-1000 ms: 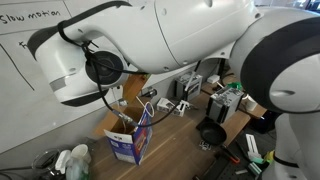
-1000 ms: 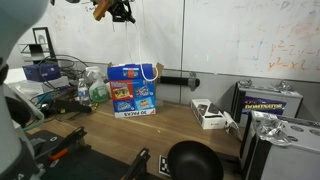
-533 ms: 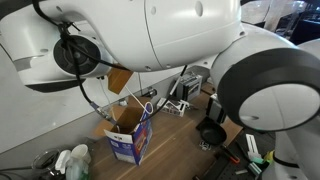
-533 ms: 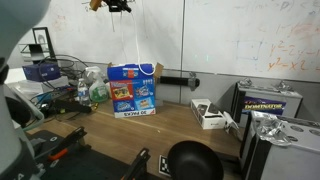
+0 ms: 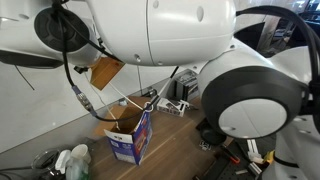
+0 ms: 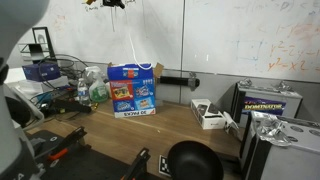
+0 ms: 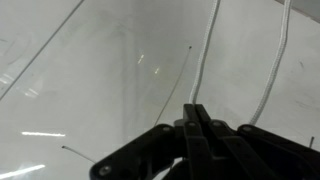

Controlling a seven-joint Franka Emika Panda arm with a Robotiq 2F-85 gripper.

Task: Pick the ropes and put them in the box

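The piece of the thin white rope already hangs into the box's opening, so my gripper will go lower and tilt down over the open box, then let go of that rope.
My gripper (image 6: 112, 4) is high above the box (image 6: 132, 88), at the top edge of an exterior view. In the wrist view its jaws (image 7: 195, 108) are shut on a thin white rope (image 7: 205, 50), and a second strand (image 7: 276, 60) runs beside it. The rope (image 6: 129, 40) runs at a slant from the gripper down to the open box. A white loop of rope (image 6: 150, 70) drapes over the box's rim. The box (image 5: 130, 140) is blue-printed cardboard with open flaps, and the loop (image 5: 150, 97) shows at its top corner. There the arm hides most of the gripper.
The box stands on a wooden table (image 6: 170, 125) against a whiteboard wall. Bottles (image 6: 97, 90) and a clear container stand beside it. A small white box, a dark round object (image 6: 190, 160) and a Dominator battery (image 6: 268, 105) lie further along.
The gripper has risen with the rope and drawn more of it up out of the box. The box has stayed in place.
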